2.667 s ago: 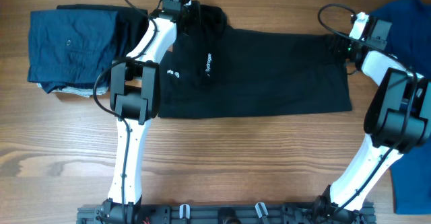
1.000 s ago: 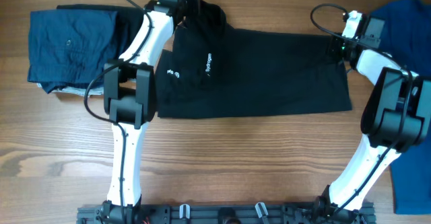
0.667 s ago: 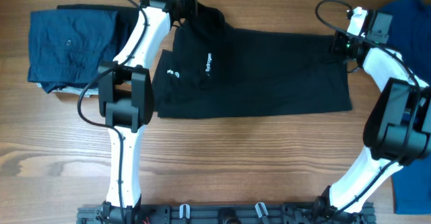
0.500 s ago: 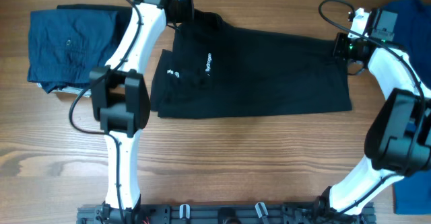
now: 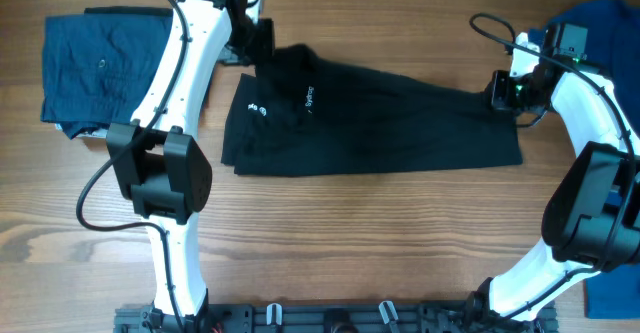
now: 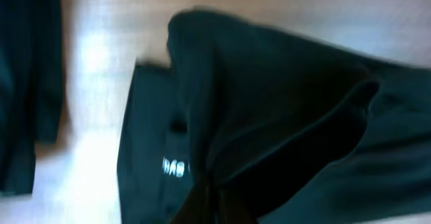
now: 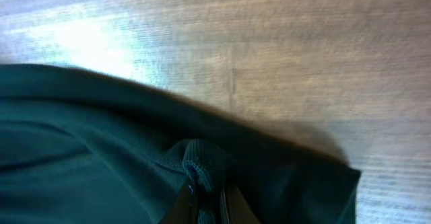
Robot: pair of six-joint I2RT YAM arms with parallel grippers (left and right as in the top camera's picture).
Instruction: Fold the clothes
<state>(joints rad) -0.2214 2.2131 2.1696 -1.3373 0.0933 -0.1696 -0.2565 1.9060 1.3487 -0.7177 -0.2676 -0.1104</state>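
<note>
I will bring the raised fold back and down to the shirt's near corner (image 5: 240, 159) at the logo end with my left gripper and let go of the fold there.
The clothes in play are a black shirt (image 5: 380, 123) with a small white logo (image 5: 258, 110), spread across the middle of the wooden table. My left gripper (image 5: 265, 48) is shut on its far left corner, and the fabric there is raised in a fold. In the left wrist view the cloth (image 6: 269, 109) drapes up into the left gripper (image 6: 214, 204), with the logo (image 6: 174, 167) beside it. My right gripper (image 5: 503, 91) is shut on the far right corner. The right wrist view shows a bunched hem (image 7: 202, 160) pinched in the right gripper (image 7: 205, 200).
A folded navy pile (image 5: 105, 68) lies at the far left, close to the left arm. A royal-blue garment (image 5: 600, 23) lies at the far right behind the right arm, and more of it (image 5: 612, 278) shows at the right edge. The arms' base rail (image 5: 330, 318) runs along the near edge.
Both grippers have come toward the near side, dragging the shirt's far edge with them. The left corner has lifted and shifted left, so the far edge now slants.
</note>
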